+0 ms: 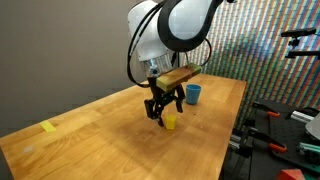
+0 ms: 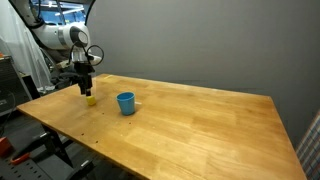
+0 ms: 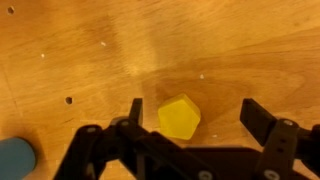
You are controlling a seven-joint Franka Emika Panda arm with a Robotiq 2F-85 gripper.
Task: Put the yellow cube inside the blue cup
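My gripper is open above the yellow cube point(image 1: 171, 122) point(image 3: 179, 117), which sits below and between its fingers, so next it will lower until they are beside the cube's sides.
The yellow cube point(image 3: 179, 117) lies on the wooden table below and between my open fingers, nearer the finger on the left of the wrist view. It also shows in both exterior views point(image 1: 171, 122) point(image 2: 91, 99). My gripper point(image 3: 196, 118) is open just above the block; it shows in both exterior views point(image 1: 164, 110) point(image 2: 87, 89). The blue cup point(image 1: 193, 94) point(image 2: 126, 103) stands upright on the table a short way from the block. In the wrist view only its edge point(image 3: 15, 158) shows at the lower left.
The wooden table point(image 2: 200, 120) ends close behind the block in an exterior view. A flat yellow scrap point(image 1: 48, 126) lies far off on the table. Clamps and stands point(image 1: 275, 125) sit beyond the table edge.
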